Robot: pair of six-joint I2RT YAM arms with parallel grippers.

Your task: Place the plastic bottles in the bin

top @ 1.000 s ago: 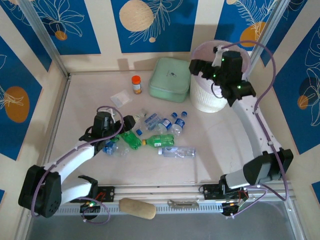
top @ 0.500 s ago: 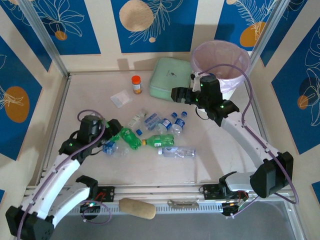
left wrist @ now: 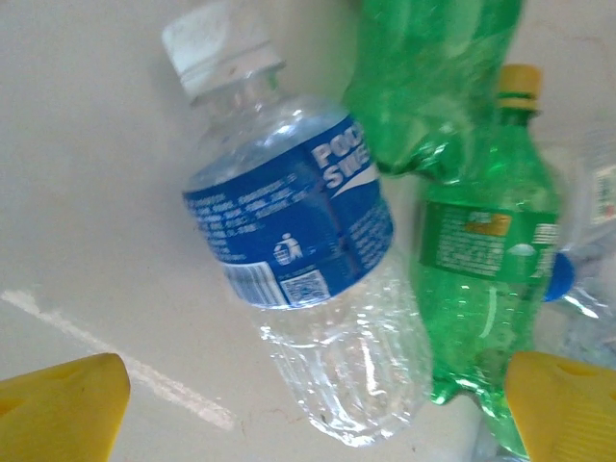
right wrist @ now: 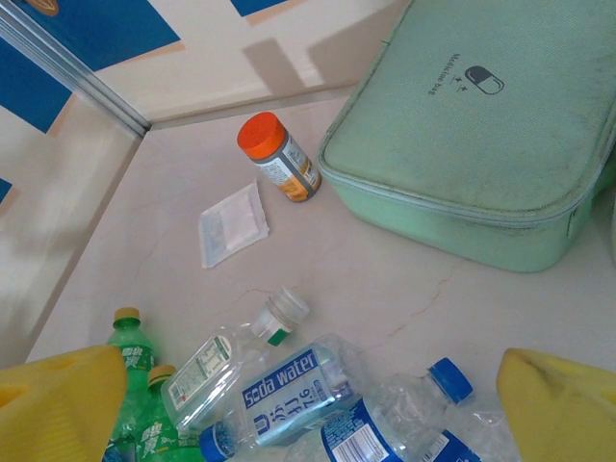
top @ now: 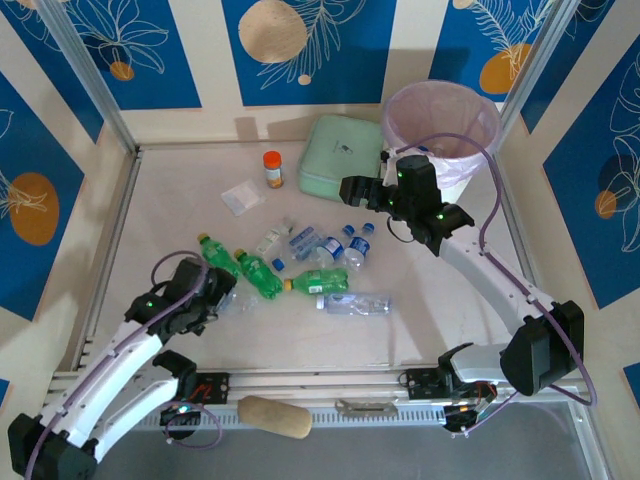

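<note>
My left gripper should go down next with its open fingers on either side of the clear bottle's body by the blue label [left wrist: 342, 346] and close. The bottle's body is below, lined up between them.
The plastic bottles [top: 300, 270] lie in a loose heap mid-table: green ones [top: 262, 275], clear ones with blue labels [top: 330, 248] and one clear bottle [top: 355, 302]. My left gripper [top: 222, 292] hovers open at the heap's left end. In its wrist view a clear bottle with a blue label and white cap [left wrist: 289, 241] has its base between the yellow fingertips [left wrist: 58, 404], with a green bottle [left wrist: 486, 260] beside it. My right gripper [top: 352, 190] is open above the heap's far side, over a Soda water bottle [right wrist: 289, 390]. The bin [top: 443, 120] stands at the back right.
A mint green box [top: 340, 155] sits left of the bin, close under the right wrist. An orange-capped jar [top: 273, 168] and a small flat plastic bag [top: 243, 197] lie behind the heap. Walls close in the table on the left, back and right.
The right arm swung down from over the bin to the bottle heap. The left arm pulled back toward the near left, uncovering a green bottle. Both grippers stayed open.
</note>
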